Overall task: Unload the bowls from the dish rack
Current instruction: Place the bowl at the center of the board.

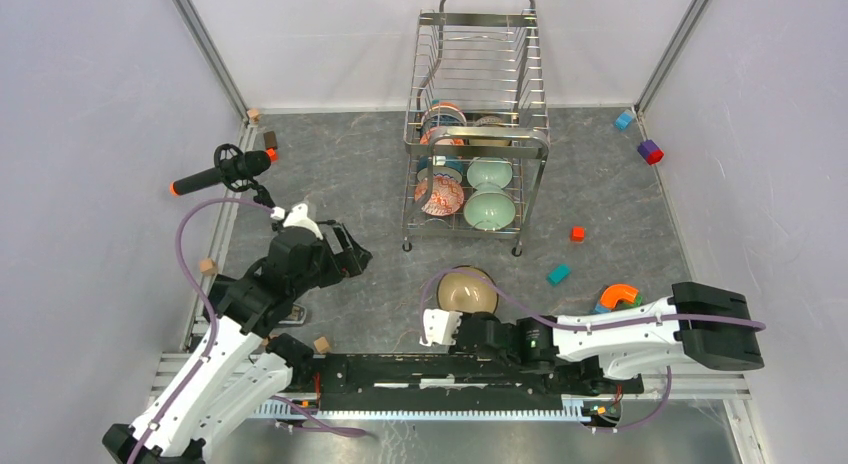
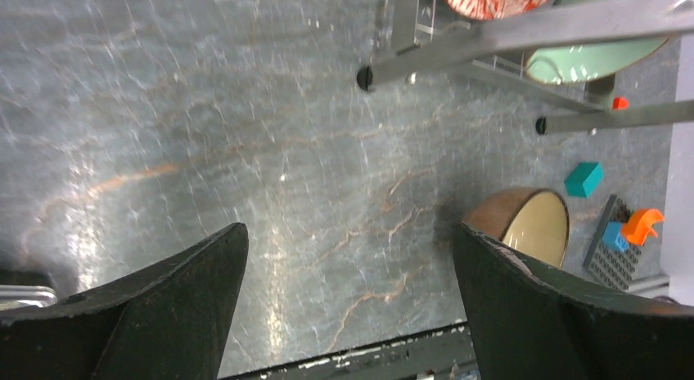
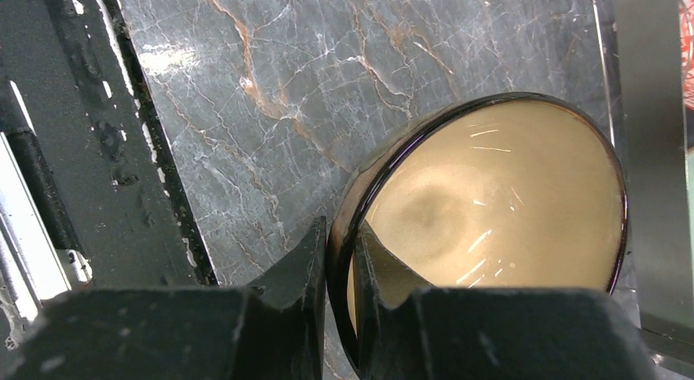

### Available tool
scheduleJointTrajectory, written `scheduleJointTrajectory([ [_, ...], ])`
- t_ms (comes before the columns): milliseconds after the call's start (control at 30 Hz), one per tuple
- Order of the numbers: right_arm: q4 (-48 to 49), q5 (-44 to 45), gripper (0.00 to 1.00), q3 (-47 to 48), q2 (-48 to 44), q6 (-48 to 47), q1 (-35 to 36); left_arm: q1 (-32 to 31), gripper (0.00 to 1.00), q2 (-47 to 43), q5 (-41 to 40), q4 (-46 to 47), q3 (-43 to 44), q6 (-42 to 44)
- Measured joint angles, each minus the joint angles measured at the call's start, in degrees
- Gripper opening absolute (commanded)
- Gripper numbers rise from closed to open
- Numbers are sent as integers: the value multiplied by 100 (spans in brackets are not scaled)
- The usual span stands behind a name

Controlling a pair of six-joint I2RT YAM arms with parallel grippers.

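Observation:
My right gripper lowers a little next, easing back from the rack, and releases the tan bowl's near rim, as clear tabletop lies directly below the gripper.
The chrome wire dish rack (image 1: 478, 84) stands at the back middle. Its lower tier holds two pale green bowls (image 1: 489, 208), a red patterned bowl (image 1: 439, 195) and a blue-and-white one; more bowls sit farther back on the same tier. My right gripper (image 3: 340, 253) is shut on the near rim of a tan bowl with a dark rim (image 3: 491, 208) (image 1: 466, 289), low over the table in front of the rack. One finger is inside the bowl, one outside. My left gripper (image 1: 352, 252) is open and empty, left of the rack; the tan bowl shows at its right (image 2: 532, 224).
Small coloured blocks lie right of the rack: red (image 1: 577, 234), teal (image 1: 558, 274), an orange curved piece on a grey plate (image 1: 620, 296), blue (image 1: 624, 120) and purple (image 1: 650, 151). A black cylindrical device with orange tips (image 1: 220, 172) stands on a small tripod at the left. Metal rail along the near edge.

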Motion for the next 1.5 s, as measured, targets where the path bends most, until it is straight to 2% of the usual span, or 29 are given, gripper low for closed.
scheduleJointTrajectory([
  [233,125,-332,0,-11,210,-48,-55,-684,100,149,-66,-98,-341,-549],
  [533,101,-717,0,-11,306,-83,-55,-1663,100,732,-743,-107,-361,-765],
  [767,72,-723,1,-9,323,-114,-55,-1818,100,909,-1119,-164,-297,-774],
  [1133,20,-693,36,94,450,-111,-55,-1821,100,883,-1624,-254,-81,-586],
  [1267,2,-710,52,111,455,-79,-59,-1821,100,874,-1676,-310,-7,-457],
  [1500,-90,-1095,73,122,254,63,-52,-1821,100,815,-1786,-306,26,-295],
])
